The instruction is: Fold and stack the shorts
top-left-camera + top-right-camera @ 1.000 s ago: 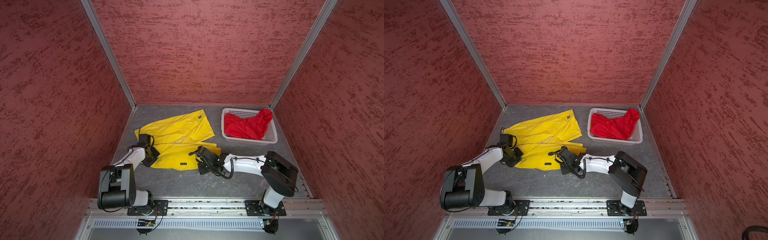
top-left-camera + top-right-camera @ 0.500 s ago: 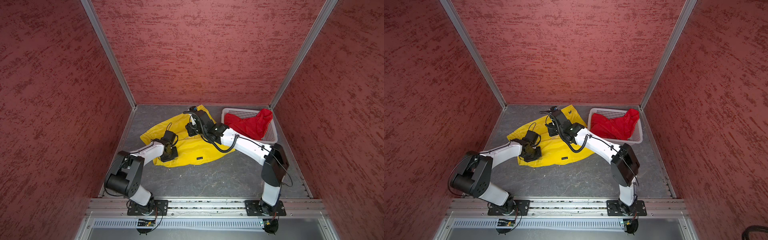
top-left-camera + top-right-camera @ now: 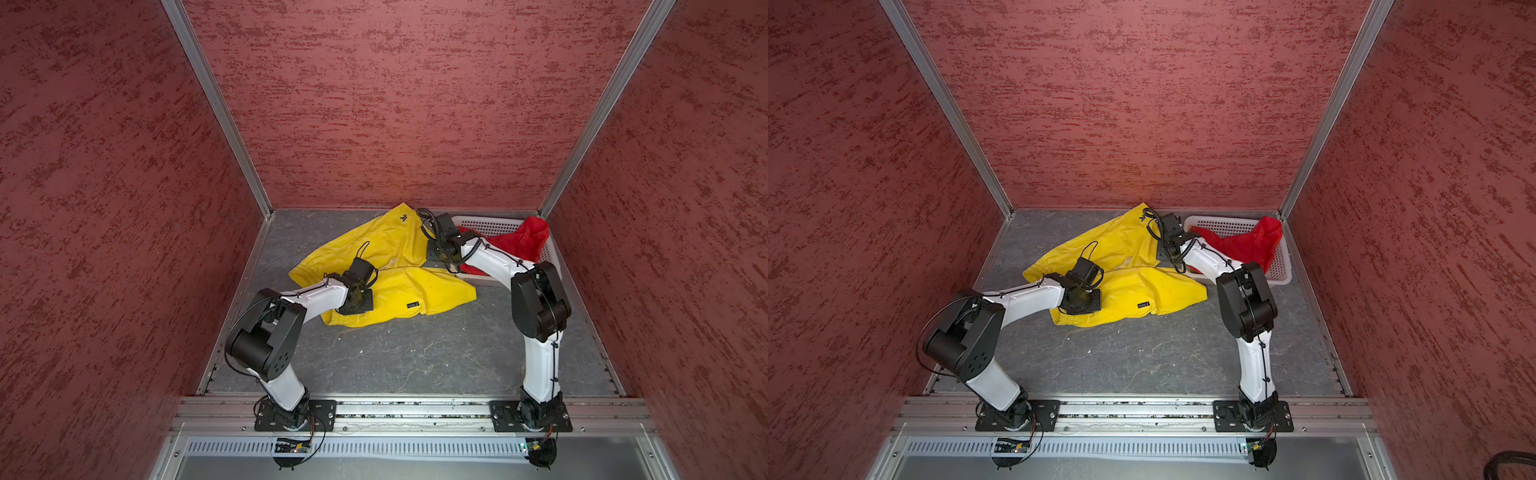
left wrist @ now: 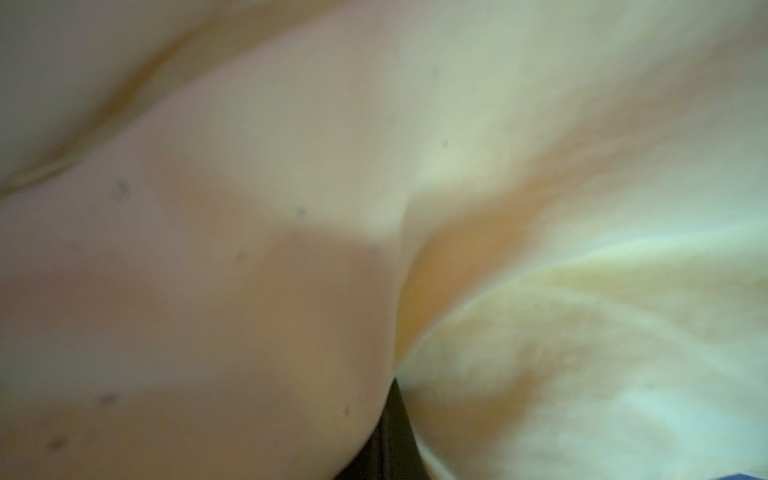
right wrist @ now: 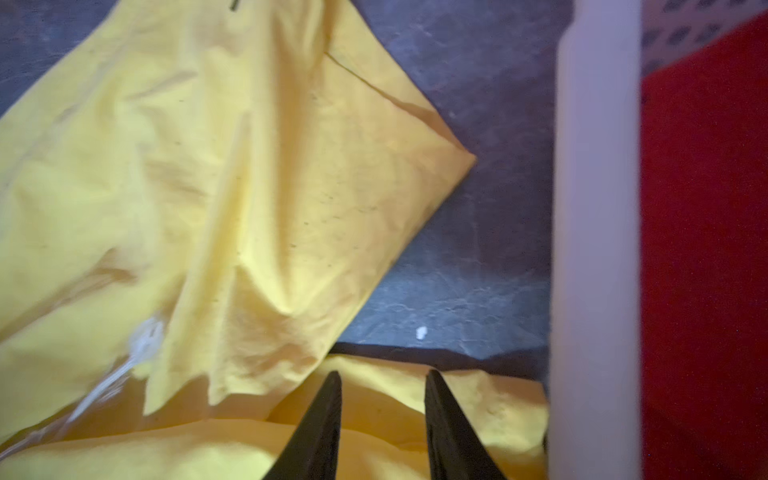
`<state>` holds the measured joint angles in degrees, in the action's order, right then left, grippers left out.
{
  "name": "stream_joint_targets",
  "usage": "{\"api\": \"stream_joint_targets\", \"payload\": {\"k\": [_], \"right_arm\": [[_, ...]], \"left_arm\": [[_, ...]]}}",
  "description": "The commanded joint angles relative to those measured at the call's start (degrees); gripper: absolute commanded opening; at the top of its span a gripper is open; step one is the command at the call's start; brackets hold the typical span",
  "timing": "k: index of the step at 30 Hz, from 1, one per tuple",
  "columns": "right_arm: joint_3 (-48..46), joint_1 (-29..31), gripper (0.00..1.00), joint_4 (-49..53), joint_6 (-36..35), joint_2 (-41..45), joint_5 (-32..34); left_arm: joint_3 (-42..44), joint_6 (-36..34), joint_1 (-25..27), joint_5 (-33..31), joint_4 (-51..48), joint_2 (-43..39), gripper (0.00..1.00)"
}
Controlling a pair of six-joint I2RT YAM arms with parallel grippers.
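Observation:
The left gripper rises high above the table next, moving only slightly outward, and opens for a new reach at the shorts' waistband (image 3: 298, 272), because the fabric still lies crumpled.
The yellow shorts (image 3: 390, 249) (image 3: 1129, 286) lie crumpled on the grey table, with one part folded over another. My left gripper (image 3: 356, 304) (image 3: 1083, 303) presses down on their near left part. It is shut on the fabric, and yellow cloth (image 4: 457, 124) fills the left wrist view. My right gripper (image 3: 433, 258) (image 3: 1163, 254) (image 5: 383, 374) hovers open over the shorts' right edge (image 5: 208, 187), beside the basket. Nothing is between its fingers. The red shorts (image 3: 523, 245) (image 3: 1246, 245) (image 5: 706, 249) lie bunched in the basket.
The white perforated basket (image 3: 550, 253) (image 3: 1283, 266) (image 5: 594, 249) stands at the back right, close to my right gripper. Red textured walls enclose the table on three sides. Bare grey table (image 3: 415, 353) stretches in front of the shorts.
The left gripper dragged the yellow shorts to the right and slightly away from the front. The right gripper then opened, let go and now sits by the basket. The left stays shut.

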<state>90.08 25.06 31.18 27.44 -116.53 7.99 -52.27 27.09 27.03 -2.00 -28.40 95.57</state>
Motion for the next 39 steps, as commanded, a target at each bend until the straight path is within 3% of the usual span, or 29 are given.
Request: {"api": "stream_joint_targets", "payload": {"k": [1, 5, 8, 12, 15, 17, 21, 24, 26, 28, 30, 31, 33, 36, 39], "right_arm": [[-2.95, -1.58, 0.35, 1.49, 2.68, 3.17, 2.79], [-5.12, -2.08, 0.34, 0.44, 3.70, 5.37, 5.05], [-7.89, -1.37, 0.34, -4.41, 4.18, 7.27, -1.91], [-8.52, 4.59, 0.35, -7.35, 2.21, 8.42, -4.48], [-7.50, 10.47, 0.41, -9.48, -1.00, 8.06, -4.82], [-7.44, 13.21, 0.42, -11.91, -2.21, 7.44, -6.48], [-8.94, 17.68, 0.40, -15.54, -4.53, 7.17, -7.03], [-11.57, 20.67, 0.39, -18.10, -5.75, 8.60, -5.75], [-13.41, 22.34, 0.42, -20.24, -6.06, 9.54, -6.65], [-14.94, 24.04, 0.52, -22.39, -6.67, 10.04, -7.69], [-14.51, 25.81, 0.61, -22.06, -7.48, 9.13, -6.96], [-13.69, 26.48, 0.62, -21.06, -8.26, 8.30, -6.74], [-12.49, 28.01, 0.64, -19.44, -9.62, 6.25, -5.49], [-12.55, 29.23, 0.65, -19.84, -9.50, 4.16, -6.43], [-12.67, 29.43, 0.65, -20.07, -7.68, 2.48, -7.60]], "left_arm": [[2.24, -0.40, 0.13, 0.38, -1.12, -0.21, 0.00], [3.33, 0.97, 0.20, 1.24, -1.57, -2.73, 0.00], [4.06, 1.71, 0.29, 2.65, -2.02, -4.51, 0.00], [3.15, 2.37, 0.14, 7.20, -3.64, -8.28, 0.00], [2.13, 2.70, -1.24, 10.91, -3.64, -14.89, 0.00], [0.09, 2.87, -3.24, 11.90, -4.95, -18.86, 0.00], [-1.05, 4.13, -9.89, 7.91, -3.56, -27.22, 0.04], [0.35, 6.40, -16.63, 5.74, 0.01, -28.20, 0.06], [1.40, 11.57, -21.91, 8.26, 2.56, -26.31, 0.06], [3.55, 15.31, -25.47, 12.06, 9.70, -23.67, 0.11], [3.57, 17.21, -26.51, 9.92, 13.57, -19.53, 0.18], [2.85, 17.35, -26.95, 9.86, 14.53, -17.23, 0.22], [0.46, 17.31, -27.40, 10.55, 15.72, -12.18, 0.40], [-2.66, 16.70, -27.72, 10.38, 15.46, -7.13, 0.59], [-3.92, 16.20, -29.03, 9.09, 14.99, -4.69, 0.65]]}}
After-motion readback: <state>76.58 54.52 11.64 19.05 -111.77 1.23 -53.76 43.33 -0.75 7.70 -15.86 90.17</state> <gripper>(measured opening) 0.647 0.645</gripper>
